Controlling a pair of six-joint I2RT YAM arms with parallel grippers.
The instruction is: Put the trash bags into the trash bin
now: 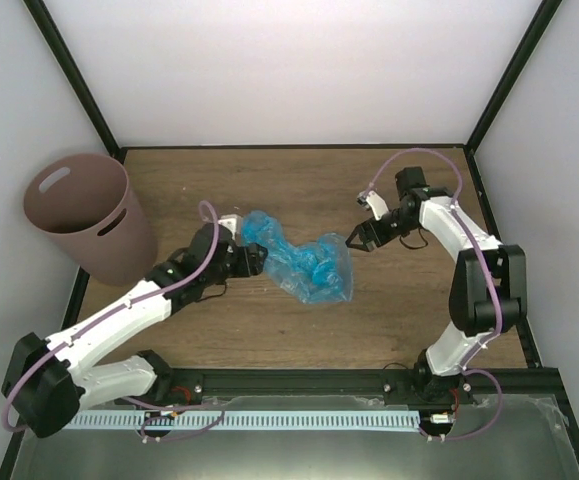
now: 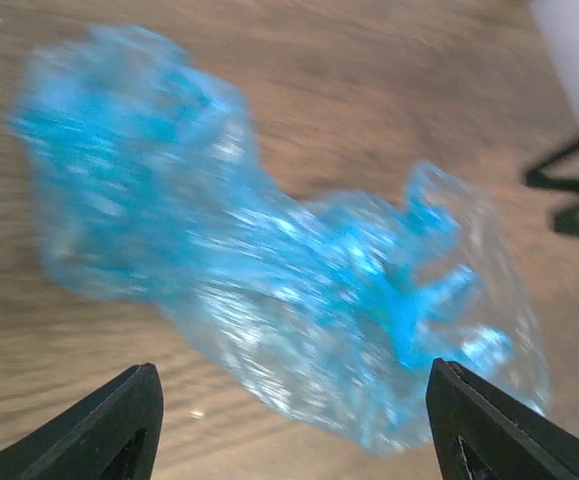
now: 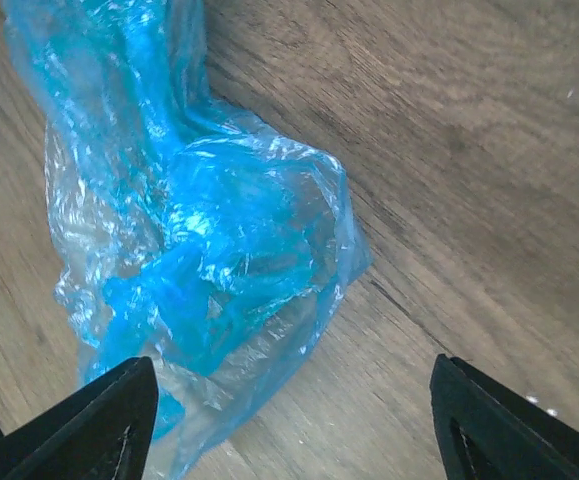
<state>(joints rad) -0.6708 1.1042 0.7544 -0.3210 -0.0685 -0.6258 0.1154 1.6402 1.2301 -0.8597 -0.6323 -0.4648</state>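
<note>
Mostly bare wood shows between my open fingers. I need to lower my right gripper and move it gently back onto the bag's thin translucent edge (image 1: 349,268) (image 3: 287,365) to close.
The trash bag (image 1: 299,260) lies crumpled on the wooden table, a glossy translucent blue heap between the two arms. My left gripper (image 1: 252,258) sits at its left end, open, jaws wide with the bag (image 2: 269,260) just ahead of them and nothing gripped. My right gripper (image 1: 354,241) hovers at the bag's right end, open too; the bag (image 3: 189,240) reaches toward its left finger (image 3: 109,420) while bare wood lies between the fingers. The trash bin (image 1: 89,215), a mauve-brown tapered pail, stands upright at the far left.
A black frame (image 1: 289,146) runs along the table's back edge and up both sides, with white walls behind it. A metal rail (image 1: 299,380) carries the arm bases at the near edge.
</note>
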